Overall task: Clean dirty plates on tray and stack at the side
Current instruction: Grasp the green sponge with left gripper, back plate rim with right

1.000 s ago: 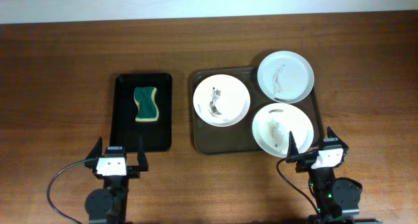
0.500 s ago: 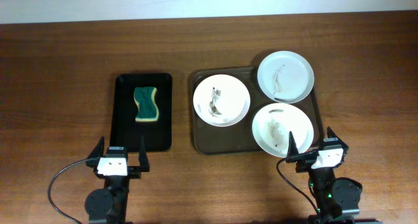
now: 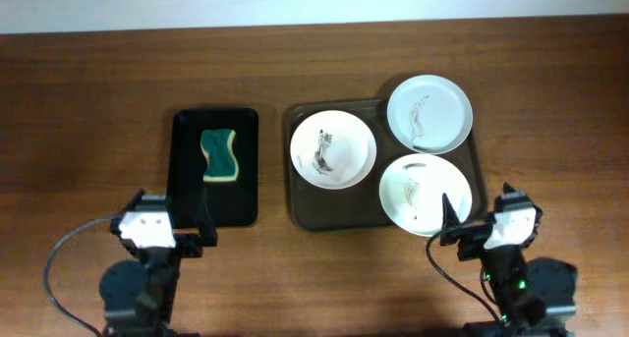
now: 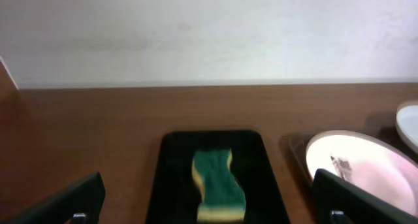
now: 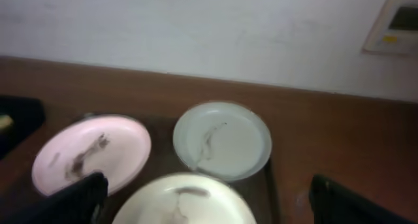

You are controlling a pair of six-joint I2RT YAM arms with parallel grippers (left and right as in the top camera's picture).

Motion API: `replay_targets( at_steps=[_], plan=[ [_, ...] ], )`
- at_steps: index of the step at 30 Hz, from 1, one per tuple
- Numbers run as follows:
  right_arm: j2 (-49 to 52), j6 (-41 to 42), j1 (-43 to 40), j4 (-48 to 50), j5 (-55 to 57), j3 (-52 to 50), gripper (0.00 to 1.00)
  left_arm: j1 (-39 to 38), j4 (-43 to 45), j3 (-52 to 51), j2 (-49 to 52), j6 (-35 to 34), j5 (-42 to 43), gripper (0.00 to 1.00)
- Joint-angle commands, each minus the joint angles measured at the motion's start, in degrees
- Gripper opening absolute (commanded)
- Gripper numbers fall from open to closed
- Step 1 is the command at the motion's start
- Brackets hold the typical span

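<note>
The plates on the brown tray have brown smears, so my left gripper will next move outward over the black tray and down onto the yellow and green sponge.
Three white plates with brown smears lie on the dark brown tray: a left plate, a back right plate overhanging the tray's rim, and a front right plate. All three show in the right wrist view: the left plate, the back plate, the front plate. My left gripper is open and empty near the front of the black tray. My right gripper is open and empty just in front of the front right plate.
A smaller black tray at the left holds a green and yellow sponge, which also shows in the left wrist view. Bare wooden table lies around both trays. A white wall stands behind the table.
Both arms have lifted and shifted: the left gripper moved left and a little back, the right gripper moved right. Plates and sponge have not moved.
</note>
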Motion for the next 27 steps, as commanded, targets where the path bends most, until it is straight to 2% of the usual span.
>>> replay_targets(
  at_steps=[1,3,6,7,8,9,11,13,14,15,17,18,19,20,22,23,27],
  plan=[
    [14.6,-0.3,0.5,-5.1,-4.6,13.0,0.99,0.3,-5.3,13.9,12.9,-0.4,2.8,0.99],
    [25.3,-0.3,0.5,-12.2,-7.0,23.0,0.99,0.3,-13.1,24.5,23.2,-0.5,6.0,0.99],
    [44.7,-0.3,0.5,-31.3,-10.0,44.3,0.99,0.3,-29.5,44.4,41.7,-0.4,11.3,1.0],
    [50.9,-0.3,0.5,-37.5,-11.6,51.2,0.99,0.3,-37.8,54.3,50.2,-0.4,14.3,0.99],
    [56.5,-0.3,0.5,-41.0,-13.3,56.3,0.98,0.3,-45.5,62.7,57.5,-0.4,15.3,1.0],
    [60.3,-0.1,0.5,-40.2,-15.5,58.2,0.99,0.3,-50.1,67.8,63.1,-0.4,15.2,0.99],
    [65.1,-0.1,0.5,-37.3,-24.6,58.4,0.99,0.3,-51.3,70.0,69.3,-0.4,15.2,0.99],
    [72.2,2.3,0.6,-32.6,-26.2,58.4,0.96,0.3,-50.2,70.0,75.8,-0.4,15.2,0.99],
    [75.8,5.9,0.8,-30.0,-24.9,58.4,0.89,0.3,-49.6,70.0,78.5,-0.5,15.0,0.97],
    [78.5,9.0,1.4,-28.1,-22.1,58.4,0.87,0.3,-48.5,70.0,80.3,-2.4,14.4,0.93],
    [84.0,13.6,4.2,-24.0,-17.5,58.4,0.79,-0.1,-44.2,70.1,84.0,-6.9,7.5,0.9],
    [86.7,16.6,6.5,-22.0,-13.1,58.4,0.77,-0.9,-42.3,70.1,85.6,-6.9,3.7,0.89],
    [89.4,19.4,8.9,-20.0,-8.7,58.4,0.76,-2.1,-41.8,70.0,87.7,-7.1,-0.7,0.84],
    [90.2,20.6,9.6,-19.2,-7.0,58.4,0.76,-2.7,-41.9,70.0,89.3,-7.1,-2.2,0.73],
    [92.5,23.0,10.8,-16.7,-3.4,58.4,0.76,-3.5,-41.9,70.0,93.4,-7.1,-2.3,0.65],
    [93.4,23.0,10.8,-15.4,-3.4,58.4,0.76,-4.0,-41.9,70.0,95.6,-7.1,-2.2,0.63],
    [95.9,23.8,10.6,-13.5,-2.3,58.2,0.76,-6.4,-42.1,70.0,100.5,-9.6,-4.9,0.65]
  ],
)
